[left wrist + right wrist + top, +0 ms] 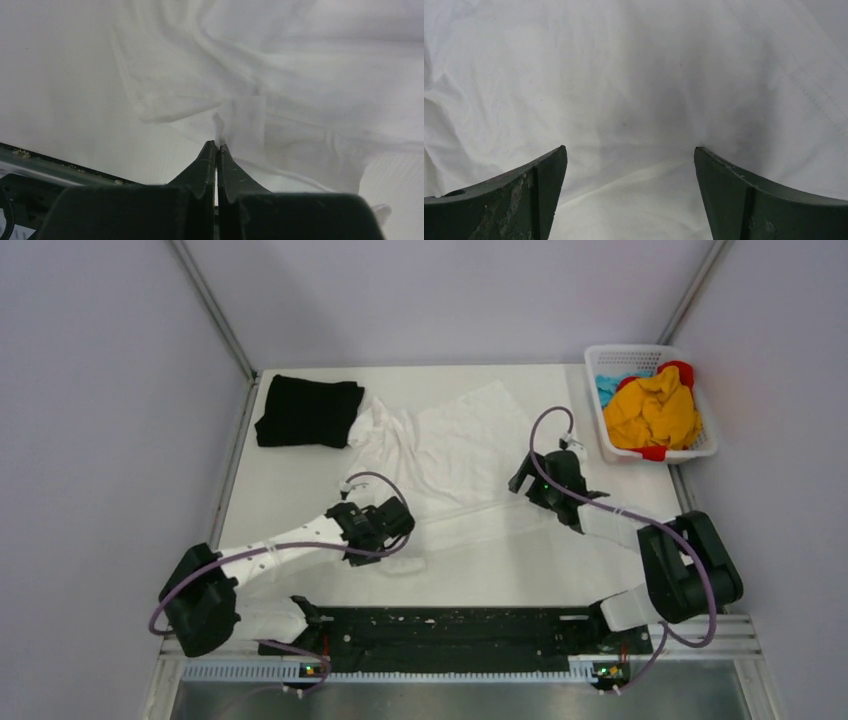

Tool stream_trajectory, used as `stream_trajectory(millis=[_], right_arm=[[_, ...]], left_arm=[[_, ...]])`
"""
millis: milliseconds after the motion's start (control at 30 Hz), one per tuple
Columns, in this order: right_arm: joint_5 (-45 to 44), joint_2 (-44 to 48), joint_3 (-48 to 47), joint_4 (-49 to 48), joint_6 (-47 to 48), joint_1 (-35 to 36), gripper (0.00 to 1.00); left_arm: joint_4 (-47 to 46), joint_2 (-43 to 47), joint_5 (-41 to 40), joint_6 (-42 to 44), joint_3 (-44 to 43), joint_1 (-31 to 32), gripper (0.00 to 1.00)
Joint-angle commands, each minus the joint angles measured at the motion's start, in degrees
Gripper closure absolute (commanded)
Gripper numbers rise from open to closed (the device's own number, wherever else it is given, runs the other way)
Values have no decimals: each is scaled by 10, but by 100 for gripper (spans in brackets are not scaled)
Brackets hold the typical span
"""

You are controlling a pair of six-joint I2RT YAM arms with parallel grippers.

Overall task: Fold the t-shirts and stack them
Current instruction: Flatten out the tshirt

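Next, my right gripper moves back and sideways to the white t-shirt's near corner, as that corner lies back from it, to its right in the top view.
The white t-shirt (450,455) lies spread and rumpled across the middle of the table. The black t-shirt (307,411) lies folded at the back left, touching the white one's edge. My left gripper (400,525) is at the white shirt's near left part; in the left wrist view it (218,146) is shut on a pinch of white cloth (240,120). My right gripper (522,480) is at the shirt's right edge; in the right wrist view it (630,150) is open, jaws wide apart just over white cloth (634,85).
A white lattice basket (603,415) with yellow, red and blue cloth stands at the back right corner. A black rail (450,625) runs along the near edge between the arm bases. Grey walls close in the table on three sides.
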State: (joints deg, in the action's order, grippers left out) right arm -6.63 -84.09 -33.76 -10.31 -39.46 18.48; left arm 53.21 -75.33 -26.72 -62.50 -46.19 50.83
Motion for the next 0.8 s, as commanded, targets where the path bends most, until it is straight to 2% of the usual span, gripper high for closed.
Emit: stream_trajectory(millis=[0, 200, 300, 400, 500, 567, 667, 767], right_arm=[[-64, 91, 25, 154, 11, -3, 2], [-193, 261, 36, 321, -12, -18, 1], [-204, 320, 61, 390, -45, -47, 1], [-188, 352, 85, 387, -47, -76, 2], [-184, 340, 85, 351, -31, -84, 4], [-182, 312, 78, 325, -28, -86, 11], [-178, 246, 75, 277, -32, -89, 21], [-169, 185, 73, 236, -39, -90, 25]], left_arm=[[38, 99, -79, -49, 21, 0, 100], [90, 215, -154, -72, 31, -1, 100], [64, 274, -155, -42, 43, -1, 100], [14, 315, -144, -7, 61, -1, 100], [4, 344, -153, 3, 70, -1, 100], [4, 360, -159, 8, 71, -1, 100], [-7, 377, -157, 16, 77, -1, 100], [-20, 380, -149, 23, 82, -1, 100]])
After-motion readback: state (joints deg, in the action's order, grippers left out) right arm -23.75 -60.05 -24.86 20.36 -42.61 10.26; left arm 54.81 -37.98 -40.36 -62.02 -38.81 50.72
